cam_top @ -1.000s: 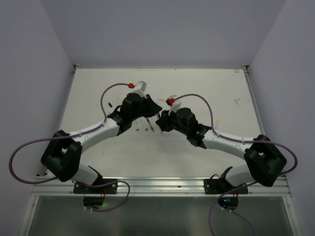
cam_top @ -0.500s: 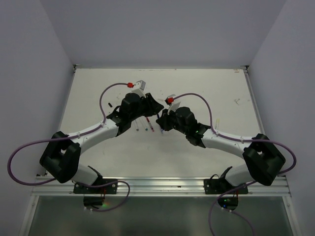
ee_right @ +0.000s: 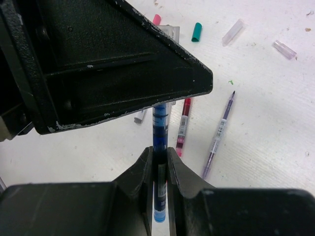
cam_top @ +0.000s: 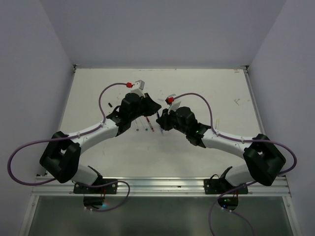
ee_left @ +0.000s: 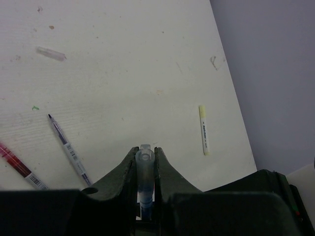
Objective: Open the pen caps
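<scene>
The bare tabletop (ee_left: 88, 68) beside the clear cap is outward and below my left gripper, so I should next move my left gripper outward and down to release its cap there.
My two grippers meet above the middle of the table and hold one blue pen (ee_right: 160, 123) between them. My left gripper (ee_left: 145, 150) is shut on its pale translucent cap (ee_left: 144, 167). My right gripper (ee_right: 158, 152) is shut on the blue barrel, whose far end runs under the left gripper's body. In the top view the left gripper (cam_top: 153, 109) and right gripper (cam_top: 161, 119) almost touch. Loose on the table lie a red pen (ee_right: 183, 125), a purple pen (ee_right: 219, 132), a green cap (ee_right: 197, 32), a pink cap (ee_right: 156, 19) and two clear caps (ee_right: 232, 32).
A yellow pen (ee_left: 204, 130) lies alone toward the table's right side, near the edge. A clear cap (ee_left: 50, 53) lies further back. The grey end of another pen shows under the grippers. Purple cables loop over both arms (cam_top: 103, 98).
The left arm has shifted very slightly to the left. The right gripper has closed on the pen, and the left gripper stays shut on the same pen at the same place.
</scene>
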You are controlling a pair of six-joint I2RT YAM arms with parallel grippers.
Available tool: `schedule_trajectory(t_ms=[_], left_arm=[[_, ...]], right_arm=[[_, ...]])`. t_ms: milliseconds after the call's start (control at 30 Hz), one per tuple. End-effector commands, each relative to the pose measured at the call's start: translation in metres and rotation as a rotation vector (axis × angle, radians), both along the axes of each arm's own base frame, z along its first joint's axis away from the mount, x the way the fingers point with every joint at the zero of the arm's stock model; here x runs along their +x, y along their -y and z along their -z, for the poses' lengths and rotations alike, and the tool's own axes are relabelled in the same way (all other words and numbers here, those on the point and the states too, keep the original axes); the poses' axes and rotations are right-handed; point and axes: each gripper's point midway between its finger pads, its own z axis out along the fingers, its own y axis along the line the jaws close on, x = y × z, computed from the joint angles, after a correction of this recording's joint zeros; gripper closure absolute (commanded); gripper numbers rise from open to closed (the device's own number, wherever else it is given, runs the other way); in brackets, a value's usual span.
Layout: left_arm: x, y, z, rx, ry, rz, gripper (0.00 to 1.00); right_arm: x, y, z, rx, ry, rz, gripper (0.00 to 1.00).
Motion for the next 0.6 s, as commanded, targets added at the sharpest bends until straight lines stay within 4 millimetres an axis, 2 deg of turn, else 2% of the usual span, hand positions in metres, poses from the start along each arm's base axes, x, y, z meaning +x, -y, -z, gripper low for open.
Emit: schedule_trajectory(t_ms=[0, 67, 200, 233, 267, 400, 500, 567], left_arm=[[0.012, 0.0, -0.042, -0.065, 0.096, -0.045, 1.0], [0.017, -0.001, -0.054, -0.08, 0.114, -0.056, 1.0], [0.034, -0.016, -0.082, -0.131, 0.158, -0.156, 1.0], [0.041, -0.023, -0.091, -0.155, 0.163, -0.188, 1.0], [0.045, -0.028, -0.096, -0.17, 0.166, -0.212, 1.0], [0.06, -0.058, -0.127, -0.266, 0.196, -0.331, 1.0], [0.074, -0.086, -0.143, -0.309, 0.222, -0.43, 1.0], [0.078, -0.095, -0.151, -0.323, 0.235, -0.461, 1.0]], right_arm=[[-0.006, -0.002, -0.015, 0.026, 0.038, -0.022, 1.0], [-0.011, 0.002, -0.006, 0.011, 0.021, -0.023, 1.0], [-0.023, 0.012, 0.013, -0.024, -0.018, -0.024, 1.0], [-0.028, 0.012, 0.013, -0.013, -0.023, -0.043, 1.0], [-0.033, 0.017, 0.022, -0.029, -0.035, -0.046, 1.0], [-0.043, 0.026, 0.035, -0.066, -0.04, -0.065, 1.0], [-0.05, 0.034, 0.042, -0.088, -0.026, -0.077, 1.0], [-0.052, 0.039, 0.045, -0.097, -0.023, -0.074, 1.0]])
